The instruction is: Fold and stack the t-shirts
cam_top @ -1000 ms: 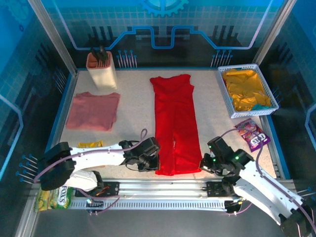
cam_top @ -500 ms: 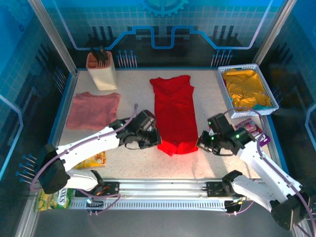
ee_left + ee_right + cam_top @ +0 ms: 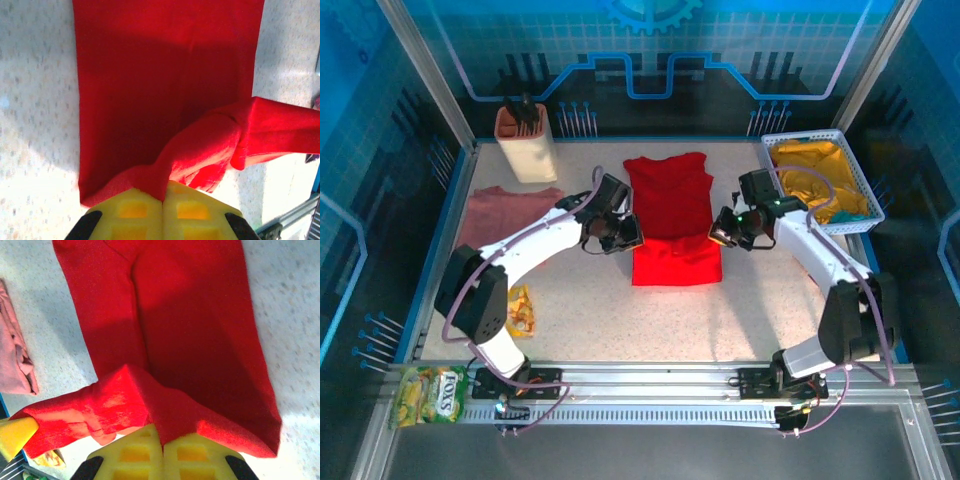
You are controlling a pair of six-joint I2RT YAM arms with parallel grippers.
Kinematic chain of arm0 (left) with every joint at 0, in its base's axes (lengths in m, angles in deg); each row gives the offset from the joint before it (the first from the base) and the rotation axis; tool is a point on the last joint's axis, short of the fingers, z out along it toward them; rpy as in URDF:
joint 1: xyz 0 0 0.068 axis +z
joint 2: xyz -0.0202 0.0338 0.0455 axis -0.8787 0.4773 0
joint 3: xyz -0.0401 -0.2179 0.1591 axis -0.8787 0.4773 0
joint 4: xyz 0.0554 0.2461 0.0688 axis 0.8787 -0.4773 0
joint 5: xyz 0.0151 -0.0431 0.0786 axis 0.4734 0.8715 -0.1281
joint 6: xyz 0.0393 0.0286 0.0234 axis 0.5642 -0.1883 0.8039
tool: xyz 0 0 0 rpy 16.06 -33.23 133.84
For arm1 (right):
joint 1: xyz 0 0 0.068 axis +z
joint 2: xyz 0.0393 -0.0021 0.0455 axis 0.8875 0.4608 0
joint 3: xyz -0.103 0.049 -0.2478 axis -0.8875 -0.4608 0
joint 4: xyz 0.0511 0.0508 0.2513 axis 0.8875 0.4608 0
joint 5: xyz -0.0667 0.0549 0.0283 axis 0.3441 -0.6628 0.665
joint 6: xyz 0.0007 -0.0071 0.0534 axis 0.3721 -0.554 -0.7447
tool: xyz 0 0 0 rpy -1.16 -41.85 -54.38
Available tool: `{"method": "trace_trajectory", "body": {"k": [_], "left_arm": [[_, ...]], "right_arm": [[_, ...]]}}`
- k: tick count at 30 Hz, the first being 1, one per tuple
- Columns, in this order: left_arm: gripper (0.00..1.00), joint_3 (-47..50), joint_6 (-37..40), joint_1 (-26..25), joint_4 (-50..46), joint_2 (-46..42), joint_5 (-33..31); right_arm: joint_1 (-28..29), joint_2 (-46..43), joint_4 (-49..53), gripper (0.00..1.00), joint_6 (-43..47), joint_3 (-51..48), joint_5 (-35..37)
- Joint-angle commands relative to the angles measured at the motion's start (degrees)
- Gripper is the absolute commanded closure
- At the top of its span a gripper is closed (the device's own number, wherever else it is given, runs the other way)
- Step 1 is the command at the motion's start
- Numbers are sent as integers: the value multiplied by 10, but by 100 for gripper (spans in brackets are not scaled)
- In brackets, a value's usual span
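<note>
My left gripper holds the hem's corner, and the hem hangs clear of the cloth beneath. It will next move outward and down to the bright red t-shirt's edge facing the dusty-pink t-shirt and release the corner there.
The bright red t-shirt (image 3: 668, 195) lies in the middle of the table, its near part doubled back over itself with the fold edge (image 3: 676, 272) nearest me. My left gripper (image 3: 632, 238) is shut on the raised left corner of its hem (image 3: 150, 185). At the right corner (image 3: 185, 415), my right gripper (image 3: 718, 232) is shut on the hem too. Between the two corners the cloth hangs in a loose band above the flat shirt (image 3: 165, 75). The dusty-pink t-shirt (image 3: 490, 212) lies folded at the left, partly behind my left arm; its edge (image 3: 12, 360) appears in the right wrist view.
A white basket (image 3: 868, 205) holding yellow cloth stands at the back right. A tan holder (image 3: 527, 145) with dark tools stands at the back left. A yellow snack packet (image 3: 520, 310) lies near the left arm's base and a green one (image 3: 428, 392) by the front rail.
Both grippers have travelled from the near edge toward the back, carrying the red shirt's hem with them. The shirt now lies about two thirds as long.
</note>
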Motion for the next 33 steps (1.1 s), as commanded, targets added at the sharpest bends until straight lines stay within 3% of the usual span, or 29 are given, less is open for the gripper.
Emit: {"method": "trace_trajectory", "body": {"k": [1,10,14,16,18,19,24,28,33], "left_arm": [[100,-43,41,18,30,29,26],[100,-103,54,62,64,135,86],[93,-120,65,79,76,175,92],[81,-138,74,89,75,199,94],[52,-168,82,101,64,226,94],[45,-187,88,108,49,239,95],[42,-183,106,126,24,204,99],[41,-74,69,120,62,120,119],[39,41,-1,67,155,51,113]], "right_arm": [[-12,41,-27,100,39,45,-33],[-37,150,-38,100,66,107,-39],[-47,191,-58,98,79,124,-47],[-52,220,-61,89,89,145,-50],[-59,249,-59,48,106,171,-48],[-62,261,-52,36,114,185,-42],[-80,229,-47,20,127,163,-41],[-74,156,-43,14,111,97,-62],[-33,87,-110,6,33,-10,-82]]}}
